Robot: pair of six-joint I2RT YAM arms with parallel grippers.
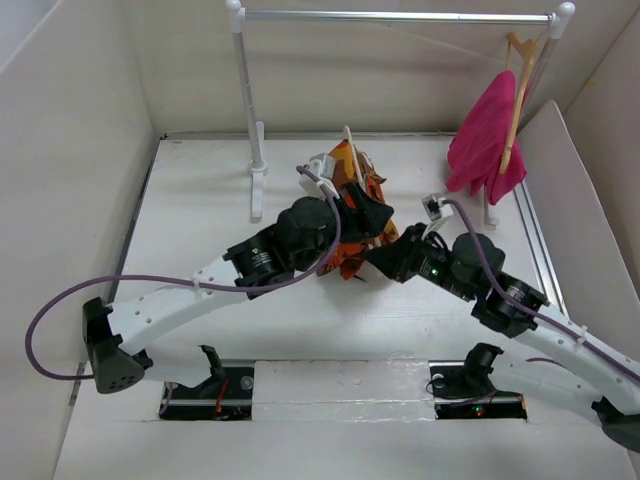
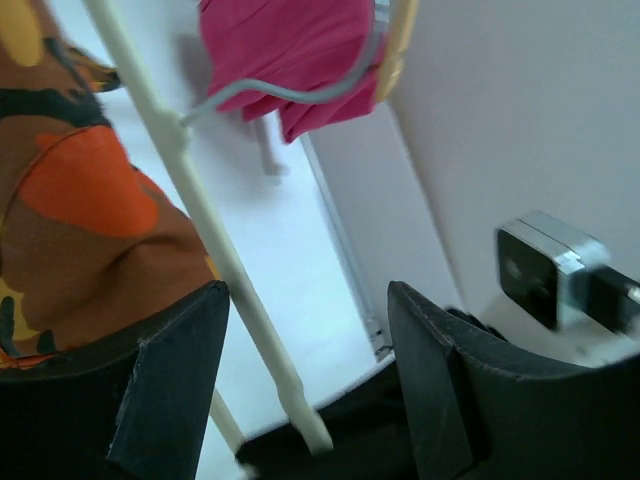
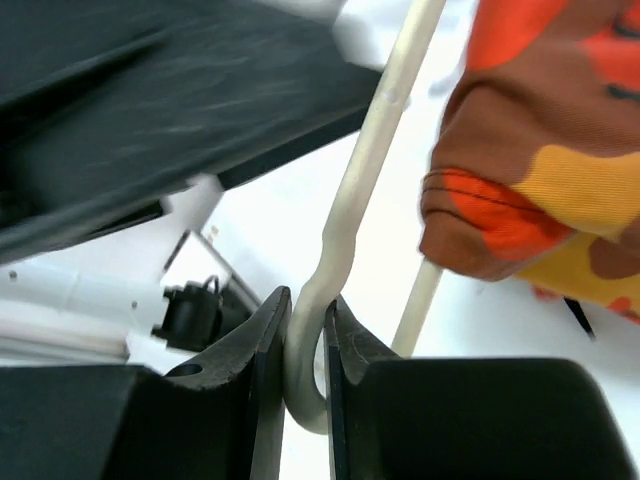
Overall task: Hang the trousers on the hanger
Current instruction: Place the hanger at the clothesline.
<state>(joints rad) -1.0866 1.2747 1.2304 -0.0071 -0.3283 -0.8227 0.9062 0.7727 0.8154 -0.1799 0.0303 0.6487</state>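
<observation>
The right gripper moves up and outward to the bar by the pink garment next and releases the hanger there, since trousers drape it.
The camouflage trousers (image 1: 345,168) hang draped over the pale cream hanger (image 1: 349,143), held above the table's middle. In the left wrist view the trousers (image 2: 80,220) fill the left side, and the hanger's bar (image 2: 215,235) runs down between my left gripper's (image 2: 305,375) open fingers; contact is unclear. Its metal hook (image 2: 290,92) curves off at the top. My left gripper (image 1: 372,215) sits against the cloth. My right gripper (image 3: 308,320) is shut on the hanger's rounded lower corner (image 3: 345,220), with the trousers (image 3: 540,150) above right. It shows low beside the cloth in the top view (image 1: 385,257).
A metal clothes rail (image 1: 400,16) on white posts (image 1: 245,90) spans the back. A plain magenta-pink garment (image 1: 485,135) hangs on a tan wooden hanger (image 1: 520,90) at its right end, also in the left wrist view (image 2: 290,50). White walls enclose the table.
</observation>
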